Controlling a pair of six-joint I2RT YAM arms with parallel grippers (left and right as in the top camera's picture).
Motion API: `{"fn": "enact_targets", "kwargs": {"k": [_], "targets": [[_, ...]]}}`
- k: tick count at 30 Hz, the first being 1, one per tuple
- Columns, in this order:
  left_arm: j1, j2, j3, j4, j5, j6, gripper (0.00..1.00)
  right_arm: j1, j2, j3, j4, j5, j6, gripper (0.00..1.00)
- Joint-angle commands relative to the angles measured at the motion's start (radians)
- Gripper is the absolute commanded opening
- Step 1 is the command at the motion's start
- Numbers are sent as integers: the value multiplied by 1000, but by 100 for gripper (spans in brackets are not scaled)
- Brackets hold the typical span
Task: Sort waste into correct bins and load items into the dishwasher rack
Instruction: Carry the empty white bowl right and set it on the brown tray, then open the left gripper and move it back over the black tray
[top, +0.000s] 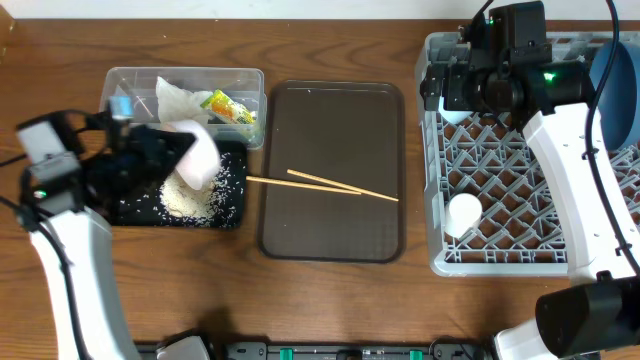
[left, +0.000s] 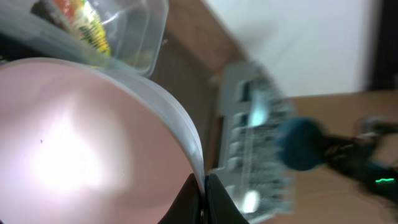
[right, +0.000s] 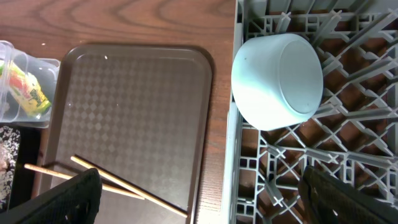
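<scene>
My left gripper next needs to swing over the near part of the brown tray, then level and lower the bowl there, as the rice (top: 186, 200) is in the black tray.
My left gripper (top: 172, 152) is shut on the rim of the white bowl (top: 200, 156) and holds it tilted over the black tray (top: 232, 205), where loose rice (top: 186, 200) lies. In the left wrist view the fingers (left: 204, 190) pinch the bowl's rim (left: 180, 121). The clear tub (top: 245, 78) holds the white tissue (top: 178, 98) and the snack wrapper (top: 228, 106). Two chopsticks (top: 330, 186) lie on the brown tray. My right gripper (right: 202, 190) is open and empty over the rack's left edge (right: 231, 155), just past the light blue bowl (right: 278, 81).
The brown serving tray (top: 332, 235) lies between the bins and the grey rack (top: 436, 240). In the rack are a small white cup (top: 463, 213) and a dark blue dish (top: 615, 95) at the right edge. The right arm spans the rack.
</scene>
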Motion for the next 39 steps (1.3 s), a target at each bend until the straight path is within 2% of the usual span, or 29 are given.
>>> {"fn": "enact_targets", "kwargs": {"k": [1, 5, 12, 16, 20, 26, 32, 35, 37, 39], "targets": [[-150, -51, 26, -50, -332, 21, 6, -2, -6, 12, -7, 2, -7, 99], [-362, -54, 18, -116, -525, 20, 6, -2, -6, 12, -12, 2, -7, 99], [-684, 8, -7, -117, -704, -45, 6, -3, -6, 12, -12, 2, -8, 99], [-834, 103, -13, -101, -822, -92, 6, -3, -6, 12, -18, 2, -15, 99], [-943, 243, -13, -27, -845, -108, 6, -3, -6, 12, -27, 2, -20, 99], [-995, 377, -13, 51, -846, -150, 6, -3, -6, 12, -32, 3, -26, 99], [-997, 391, -13, 38, -830, -167, 7, -3, -6, 12, -30, 2, -30, 99], [-1000, 391, -13, 39, -809, -167, 17, -3, -6, 12, -27, 2, -29, 99], [-1001, 391, -12, 39, -809, -167, 27, -3, -6, 12, -27, 2, -29, 99], [-1001, 390, -8, 39, -809, -167, 31, -3, -6, 12, -29, 2, -29, 99]]}}
